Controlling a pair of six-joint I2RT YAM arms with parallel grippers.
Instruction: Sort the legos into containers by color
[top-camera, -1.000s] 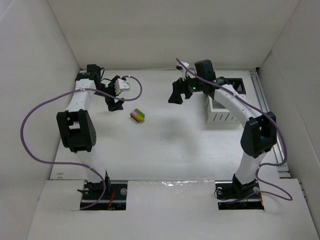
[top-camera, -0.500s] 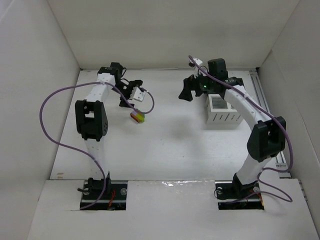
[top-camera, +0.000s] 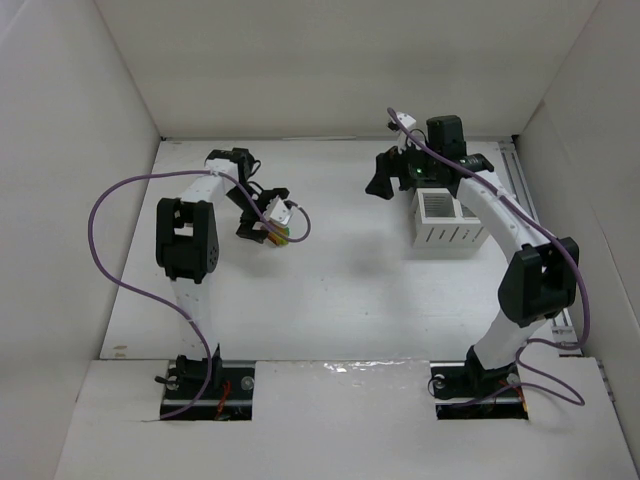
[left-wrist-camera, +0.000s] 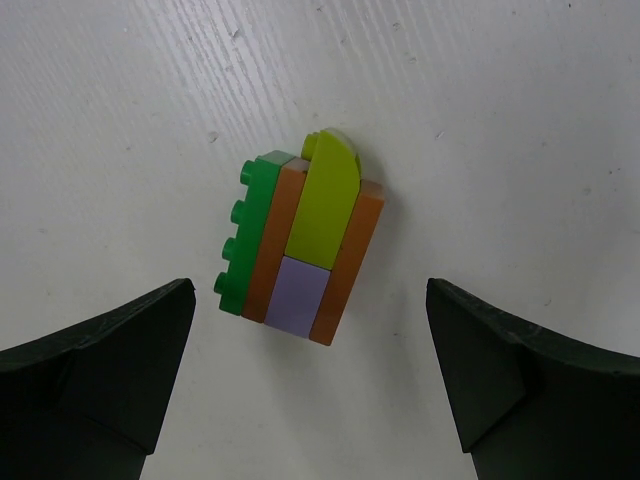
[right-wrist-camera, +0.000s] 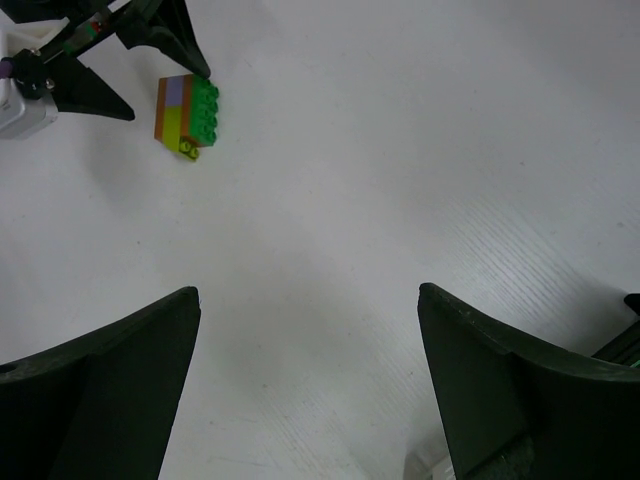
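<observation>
The left gripper lowers onto the purple end of the lego stack (top-camera: 273, 238) next and closes, since its open fingers already stand on either side of that end.
One short multicoloured stack of legos (top-camera: 281, 236) lies on the white table, left of the middle. In the left wrist view the stack (left-wrist-camera: 300, 240) shows green, orange, lime and purple bricks joined together. My left gripper (top-camera: 262, 231) hovers directly over it, open, with both fingertips (left-wrist-camera: 150, 330) apart from the bricks and the stack's near end between them. My right gripper (top-camera: 383, 180) hangs open and empty over bare table beside the white container (top-camera: 445, 238). Its wrist view shows the stack (right-wrist-camera: 187, 115) far off, next to the left gripper's fingers (right-wrist-camera: 92, 92).
The white two-compartment container stands at the right, under my right arm. High white walls (top-camera: 90, 120) enclose the table on three sides. Purple cables (top-camera: 110, 200) loop off both arms.
My left arm has swung right and forward, bringing its open gripper from beside the stack to right over it. The right gripper has drifted right and back, toward the white container.
</observation>
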